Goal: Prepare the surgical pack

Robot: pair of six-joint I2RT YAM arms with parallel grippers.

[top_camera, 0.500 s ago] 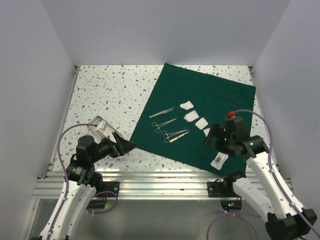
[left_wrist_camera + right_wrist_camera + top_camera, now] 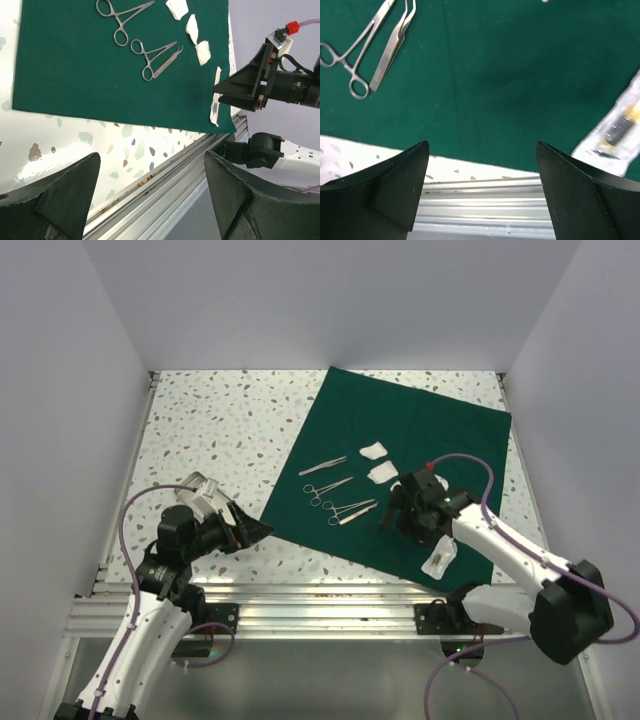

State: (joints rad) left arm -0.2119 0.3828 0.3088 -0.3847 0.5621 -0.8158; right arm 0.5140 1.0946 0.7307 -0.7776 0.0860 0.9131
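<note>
The tweezers lie left in the top view, so my empty right gripper should lower there next, onto their middle.
The dark green drape (image 2: 420,430) lies flat and unfolded on the table. On it lie tweezers (image 2: 322,465), two hemostats (image 2: 327,486) and white gauze pads (image 2: 373,450). My right gripper (image 2: 400,518) is open and empty, low over the drape's near part. Its wrist view shows a hemostat (image 2: 350,55), tweezers (image 2: 392,45) and a clear packet (image 2: 620,125) ahead of open fingers (image 2: 395,185). My left gripper (image 2: 258,532) is open and empty, in the air above the table by the drape's left corner. Its wrist view shows the drape (image 2: 75,65), hemostats (image 2: 157,57) and gauze (image 2: 192,27). A steel tray lies at the left, partly hidden by my left gripper.
A clear packet (image 2: 440,558) lies on the drape's near right corner. The aluminium rail (image 2: 320,595) runs along the table's near edge, right beside both grippers. White walls close in the left, back and right. The speckled tabletop (image 2: 220,430) lies left of the drape.
My right arm has swung left and inward over the drape, now covering the nearer gauze pads. My left arm has barely shifted.
</note>
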